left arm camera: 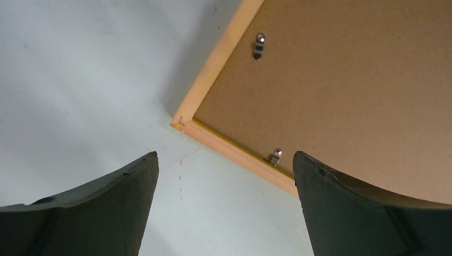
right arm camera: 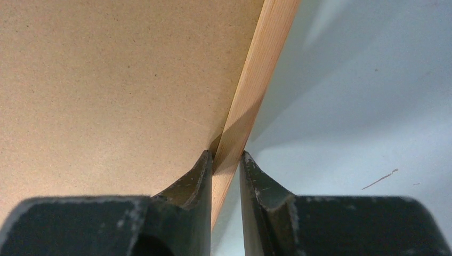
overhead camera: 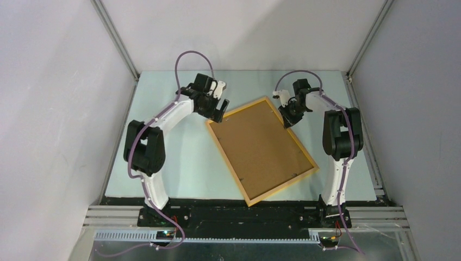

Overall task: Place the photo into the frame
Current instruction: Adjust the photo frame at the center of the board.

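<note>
I need to pull the frame's pinched wooden bar (overhead camera: 289,130) to the left in the top view with my right gripper and then let go of it on the table, because the frame (overhead camera: 228,164) is crooked.
The frame (overhead camera: 228,164) lies back side up and askew on the table, its narrow yellow-orange rails around a brown backing board (overhead camera: 261,148). The photo is hidden. My left gripper (overhead camera: 220,112) hovers open by the frame's far left corner (left arm camera: 181,121); nothing is between its fingers (left arm camera: 225,156). My right gripper (overhead camera: 288,120) is shut on the frame's far right rail (right arm camera: 261,69), the wooden strip pinched between both fingertips (right arm camera: 225,154). The backing board (right arm camera: 106,80) fills the left of the right wrist view.
Two small metal tabs (left arm camera: 258,45) (left arm camera: 275,156) sit on the backing board just inside the rails near the left gripper. The pale green table (overhead camera: 185,163) ends at grey walls on the left, right and far sides. The arm bases stand at the near edge.
</note>
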Robot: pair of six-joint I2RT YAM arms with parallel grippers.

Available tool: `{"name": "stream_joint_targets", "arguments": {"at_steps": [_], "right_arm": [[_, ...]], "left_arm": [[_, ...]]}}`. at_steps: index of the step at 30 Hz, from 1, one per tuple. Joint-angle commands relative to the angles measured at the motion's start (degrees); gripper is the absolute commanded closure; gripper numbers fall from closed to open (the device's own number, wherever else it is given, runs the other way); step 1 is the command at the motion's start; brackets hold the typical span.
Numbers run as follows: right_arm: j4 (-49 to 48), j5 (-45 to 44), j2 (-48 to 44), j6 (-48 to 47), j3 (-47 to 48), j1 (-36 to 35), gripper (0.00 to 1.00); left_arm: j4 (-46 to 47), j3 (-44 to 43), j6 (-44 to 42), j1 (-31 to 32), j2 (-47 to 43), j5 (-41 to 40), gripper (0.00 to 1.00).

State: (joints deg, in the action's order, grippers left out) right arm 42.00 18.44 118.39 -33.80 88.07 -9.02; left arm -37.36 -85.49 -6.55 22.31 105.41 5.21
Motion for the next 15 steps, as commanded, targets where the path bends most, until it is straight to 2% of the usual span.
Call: {"name": "stream_joint_targets", "arguments": {"at_steps": [1, 15], "right_arm": [[1.04, -0.38, -0.3, -6.13, -0.04, -0.66, 1.0], [-0.07, -1.06, -1.6, -8.14, -1.19, -5.14, 1.0]], "left_arm": [[1.06, -3.69, -0.05, -0.39, 3.96, -2.51, 0.0], [1.01, -9.76, -0.1, -0.53, 14.45, -2.22, 0.01]]}}
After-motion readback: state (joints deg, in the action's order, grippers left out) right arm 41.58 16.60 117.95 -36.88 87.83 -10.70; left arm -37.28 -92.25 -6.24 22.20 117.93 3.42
